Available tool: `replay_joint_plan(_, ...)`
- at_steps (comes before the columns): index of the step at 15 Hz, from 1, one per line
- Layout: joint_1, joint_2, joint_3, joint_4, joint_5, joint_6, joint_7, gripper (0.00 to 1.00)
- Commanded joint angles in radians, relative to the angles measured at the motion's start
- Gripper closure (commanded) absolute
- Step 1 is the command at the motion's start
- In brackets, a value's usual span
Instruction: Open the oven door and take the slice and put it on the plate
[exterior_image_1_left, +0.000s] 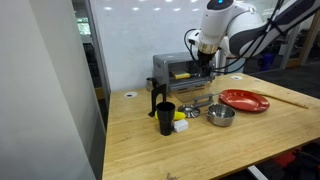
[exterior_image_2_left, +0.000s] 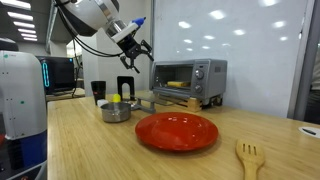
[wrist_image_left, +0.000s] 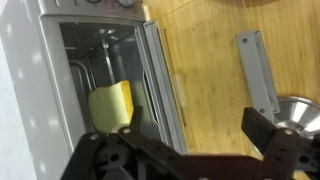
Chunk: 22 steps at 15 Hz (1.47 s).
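The slice is inside the oven past its open door, so my gripper will next go down, tilt toward the oven's opening and reach in onto the front edge of the slice (exterior_image_1_left: 181, 75) (wrist_image_left: 110, 106).
The silver toaster oven (exterior_image_1_left: 174, 69) (exterior_image_2_left: 188, 78) stands at the back of the wooden table. Its oven door (wrist_image_left: 163, 78) hangs open, so the inside shows. The slice (wrist_image_left: 110, 106), flat and pale yellow, lies on the rack inside and also shows as a yellow patch (exterior_image_2_left: 177, 85). The red plate (exterior_image_1_left: 245, 100) (exterior_image_2_left: 177, 131) sits on the table, apart from the oven. My gripper (wrist_image_left: 197, 122) (exterior_image_1_left: 207, 64) (exterior_image_2_left: 134, 46) hovers above the open door in front of the oven mouth. It is open, with nothing between its fingers.
A steel bowl (exterior_image_1_left: 220, 115) (exterior_image_2_left: 115, 111) (wrist_image_left: 305, 115) sits near the oven front. The silver bar (wrist_image_left: 257, 72) beside it is the handle of the open oven door. A black cup (exterior_image_1_left: 165, 118), a small white block and a yellow object stand nearby. A slotted wooden spatula (exterior_image_2_left: 248, 158) lies near the table's edge.
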<state>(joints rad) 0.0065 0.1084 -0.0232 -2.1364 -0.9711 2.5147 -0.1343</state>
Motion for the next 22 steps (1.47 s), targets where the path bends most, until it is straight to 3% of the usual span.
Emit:
replay_joint_plan(1, -0.012, 0.048, -0.022, -0.024, -0.176, 0.093, 0.095, 0.00)
replay_joint_plan(4, -0.001, 0.087, -0.050, -0.007, -0.420, 0.128, 0.241, 0.00)
replay_joint_plan(9, -0.005, 0.133, -0.068, 0.019, -0.721, 0.132, 0.482, 0.00)
replay_joint_plan(15, -0.015, 0.197, -0.081, 0.071, -0.872, 0.122, 0.693, 0.00)
replay_joint_plan(22, -0.022, 0.287, -0.097, 0.164, -0.985, 0.111, 0.816, 0.00)
